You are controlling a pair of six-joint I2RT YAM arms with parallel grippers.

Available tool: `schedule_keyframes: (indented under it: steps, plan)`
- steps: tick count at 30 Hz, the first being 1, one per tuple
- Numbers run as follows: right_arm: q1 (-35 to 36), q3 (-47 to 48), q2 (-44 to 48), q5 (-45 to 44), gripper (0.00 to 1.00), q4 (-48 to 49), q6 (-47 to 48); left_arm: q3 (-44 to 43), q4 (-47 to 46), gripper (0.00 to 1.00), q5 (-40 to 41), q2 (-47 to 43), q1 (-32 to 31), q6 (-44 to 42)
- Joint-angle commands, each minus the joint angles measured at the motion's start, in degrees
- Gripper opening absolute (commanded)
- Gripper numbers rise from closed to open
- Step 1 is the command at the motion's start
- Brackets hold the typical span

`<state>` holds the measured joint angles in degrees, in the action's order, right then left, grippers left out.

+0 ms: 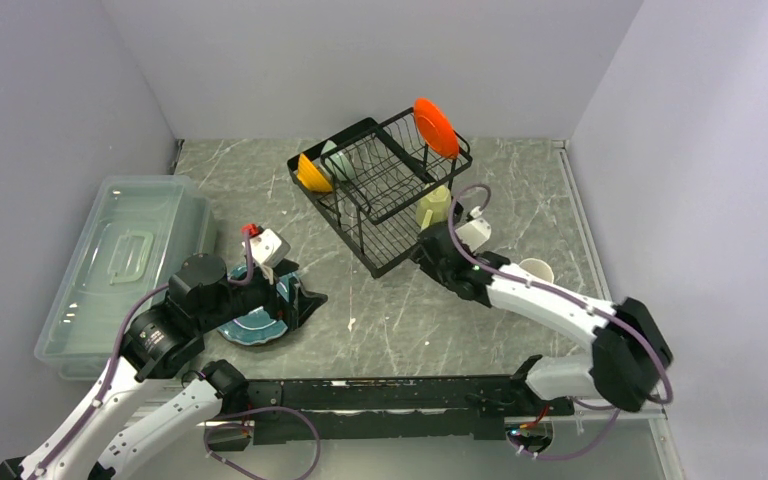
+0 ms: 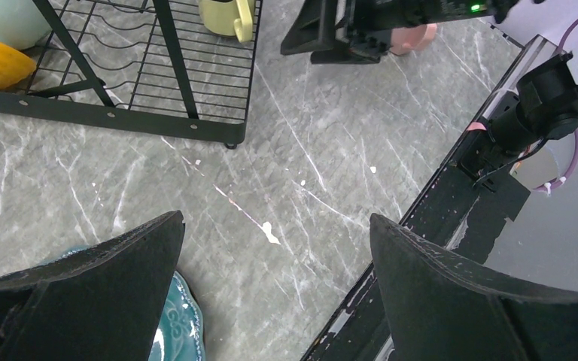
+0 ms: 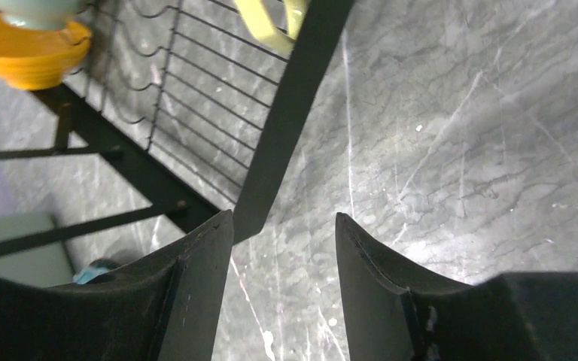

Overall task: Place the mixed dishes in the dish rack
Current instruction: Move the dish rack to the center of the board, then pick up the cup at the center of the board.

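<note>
The mug is still out of the rack, to its right in the top view, so next I should swing my right gripper away from the rack (image 1: pixel 380 185) and down onto the pink mug's rim (image 1: pixel 523 265).
The black wire dish rack (image 1: pixel 380 185) stands at the back middle of the table. In it are an orange-red plate (image 1: pixel 435 127) on edge, an orange-yellow bowl (image 1: pixel 311 175), a pale green bowl (image 1: pixel 332 155) and a pale yellow mug (image 1: pixel 433 207). Teal plates (image 1: pixel 255 322) lie on the table under my left arm, and their rim (image 2: pixel 181 323) shows by the left finger. My left gripper (image 2: pixel 277 218) is wide open over bare table. My right gripper (image 3: pixel 284 218) is open and empty, just off the rack's near corner (image 3: pixel 286 113). A pink mug (image 1: pixel 537 270) stands on the table beside the right arm.
A clear lidded plastic bin (image 1: pixel 125 265) sits at the left edge. The black rail of the arm bases (image 1: pixel 390 395) runs along the near edge. Grey walls close in the table on the left, back and right.
</note>
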<state>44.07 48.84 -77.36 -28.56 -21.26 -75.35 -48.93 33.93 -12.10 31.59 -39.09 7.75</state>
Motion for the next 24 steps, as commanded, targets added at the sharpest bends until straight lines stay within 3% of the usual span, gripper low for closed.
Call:
schedule_keyframes:
  steps: [1, 6, 12, 15, 19, 24]
  plan:
    - [-0.1, -3.4, 10.0, 0.5, 0.55, 8.7, 13.9, -0.2, -0.8, 0.99, 0.4, -0.1, -0.3, -0.2]
    - [-3.8, -1.5, 18.8, 4.3, 0.58, 1.7, 22.0, -0.4, -0.7, 0.99, 0.3, -0.1, -0.4, -0.1]
    - [-11.4, 4.1, 23.5, 8.9, 0.59, -13.6, 30.6, -0.5, -0.5, 0.99, 0.0, 0.0, -0.4, 0.1]
    - [-13.5, 7.6, 25.2, 6.1, 0.59, -20.9, 34.0, -0.6, -0.4, 0.99, 0.3, -0.1, -0.4, 0.1]
    - [-15.2, 12.9, 25.7, 0.7, 0.59, -30.7, 37.3, -0.6, -0.4, 0.99, -0.1, -0.2, -0.4, 0.0]
    - [-20.2, 16.7, 21.9, 2.6, 0.59, -37.9, 40.6, -0.7, -0.3, 0.99, -0.7, 0.0, -0.4, -0.1]
